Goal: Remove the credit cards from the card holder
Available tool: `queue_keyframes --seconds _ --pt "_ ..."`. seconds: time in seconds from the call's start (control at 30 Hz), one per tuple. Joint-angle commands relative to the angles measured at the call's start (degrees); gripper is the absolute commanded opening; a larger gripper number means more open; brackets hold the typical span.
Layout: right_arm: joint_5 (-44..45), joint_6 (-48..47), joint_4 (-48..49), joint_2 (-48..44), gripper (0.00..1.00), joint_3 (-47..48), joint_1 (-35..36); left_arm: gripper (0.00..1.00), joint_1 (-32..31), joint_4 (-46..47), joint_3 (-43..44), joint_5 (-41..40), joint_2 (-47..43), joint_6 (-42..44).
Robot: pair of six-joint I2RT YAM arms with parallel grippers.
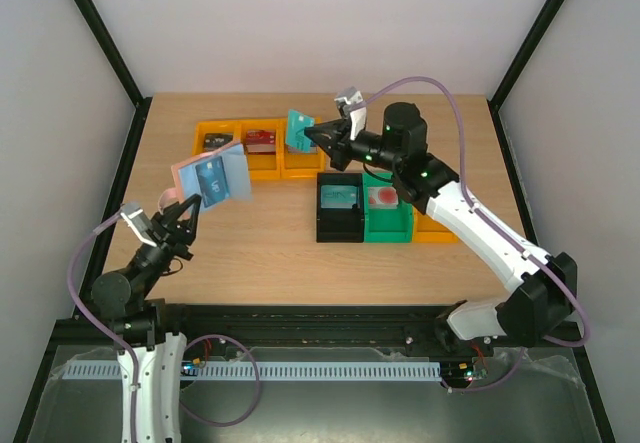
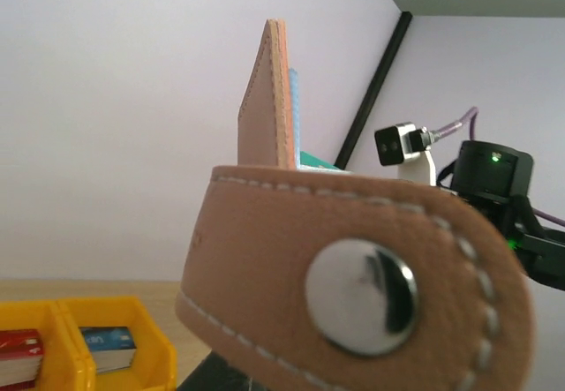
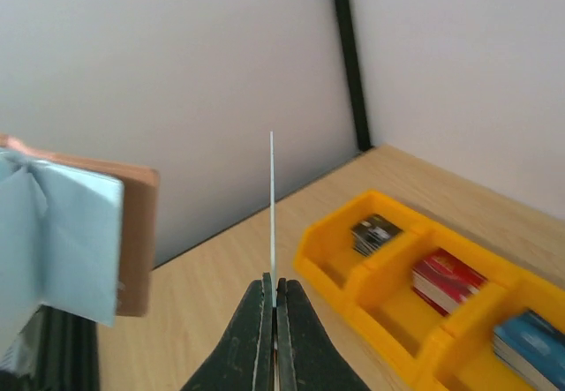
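My left gripper needs to go down next, tilting its fingers downward, and let go of the card holder (image 1: 215, 178) on the bare wood below it, clear of the bins.
The card holder (image 1: 215, 178) hangs open above the table's left side, pale blue inside, pinkish-brown at its edge. My left gripper (image 1: 183, 211) is shut on its lower part. A dark teal credit card (image 1: 208, 176) still sits in its pocket. In the left wrist view the holder's brown snap strap (image 2: 353, 276) fills the lower middle of the frame and hides my fingers. My right gripper (image 1: 320, 135) is shut on a teal credit card (image 1: 298, 130), held over the yellow bins. In the right wrist view that card (image 3: 272, 206) stands edge-on above the right gripper (image 3: 274, 281), and the holder (image 3: 71, 232) is at the left.
A row of yellow bins (image 1: 268, 168) with stacks of cards lies at the back. A black bin (image 1: 340, 225), a green bin (image 1: 390, 228) and another yellow bin (image 1: 436, 228) sit under the right arm. Bare wood lies in front of the holder.
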Motion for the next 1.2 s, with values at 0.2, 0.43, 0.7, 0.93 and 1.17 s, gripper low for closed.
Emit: queue_keyframes --seconds 0.2,0.43,0.7,0.93,1.17 --pt "10.42 8.74 -12.21 -1.26 0.02 1.55 -6.81 0.02 1.40 -3.80 -1.31 -6.77 -3.23 -0.17" --pt "7.24 -0.77 -25.79 3.72 0.02 7.65 -6.81 0.02 1.68 -3.38 -3.34 -7.02 -4.52 -1.36" --pt "18.36 -18.36 -40.78 6.02 0.01 11.32 2.47 0.02 1.67 -4.10 -4.17 -7.08 -5.29 -2.44" --pt "46.75 -34.38 -56.76 13.61 0.02 15.99 6.16 0.02 1.55 -4.63 -4.55 -6.63 -5.56 -2.31" --pt "58.48 -46.38 -65.16 23.42 0.02 21.96 8.70 0.02 1.58 -6.05 -4.03 -6.45 -5.87 -1.07"
